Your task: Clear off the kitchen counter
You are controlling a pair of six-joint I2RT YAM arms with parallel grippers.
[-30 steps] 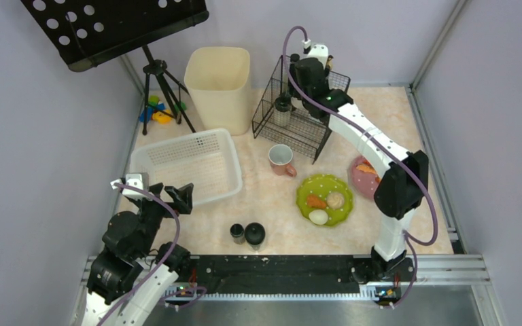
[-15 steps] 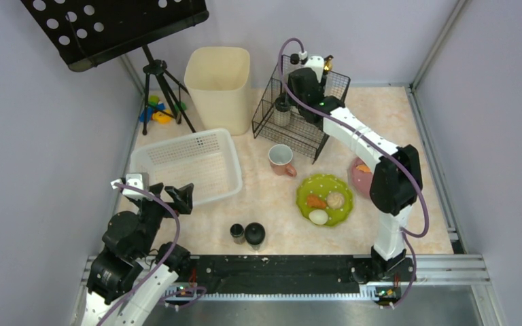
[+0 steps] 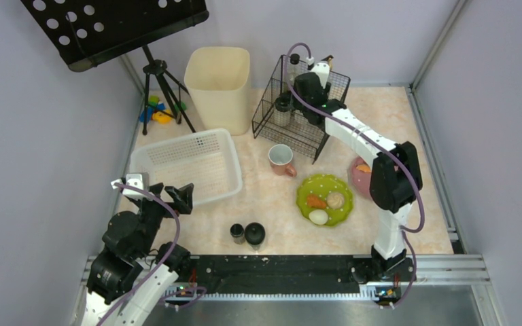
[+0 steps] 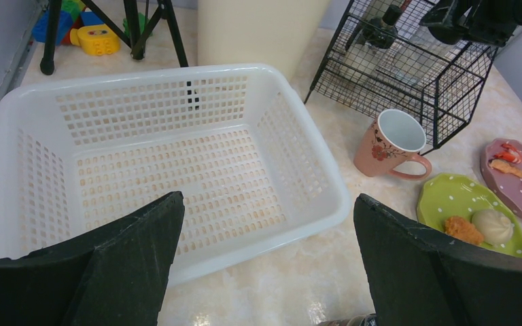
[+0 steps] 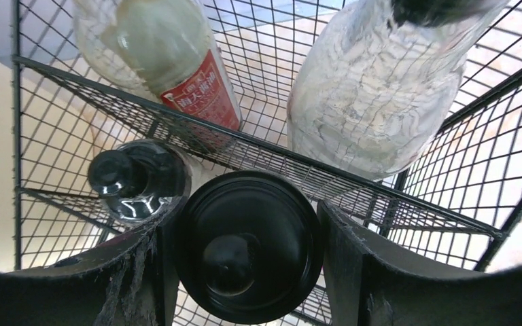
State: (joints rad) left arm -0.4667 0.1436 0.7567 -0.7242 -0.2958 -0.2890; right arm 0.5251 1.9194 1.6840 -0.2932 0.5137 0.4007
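Note:
I should lower the jar with my right gripper onto the rack's bottom [image 3: 299, 126] beside the dark-capped bottle and release it, because that open spot is below the gripper.
The kitchen counter [image 3: 265, 204] is a glossy beige-pink marble surface. My right gripper [image 3: 307, 87] reaches into the black wire rack [image 3: 299, 129] at the back. In the right wrist view it [image 5: 243, 221] is shut on a jar with a round black lid [image 5: 245, 261], a finger pressed against each side. A red-labelled bottle [image 5: 197, 88], a clear bottle [image 5: 374, 95] and a dark-capped bottle [image 5: 126, 180] stand in the rack around it. My left gripper [image 4: 266, 200] hangs open and holds nothing, over the counter beside the white perforated basket [image 4: 177, 156].
A beige bin [image 3: 219, 78] stands behind the white basket [image 3: 190, 166]. A pink mug [image 3: 282, 161], a green plate [image 3: 340, 183] with food, a pink plate [image 3: 361, 178] and two small black shakers [image 3: 247, 234] sit on the counter. A tripod stand [image 3: 156, 88] and toys [image 3: 156, 112] are at the back left.
My right gripper has moved lower into the wire rack, and the right arm's elbow has drawn in toward the left. The left arm has not moved.

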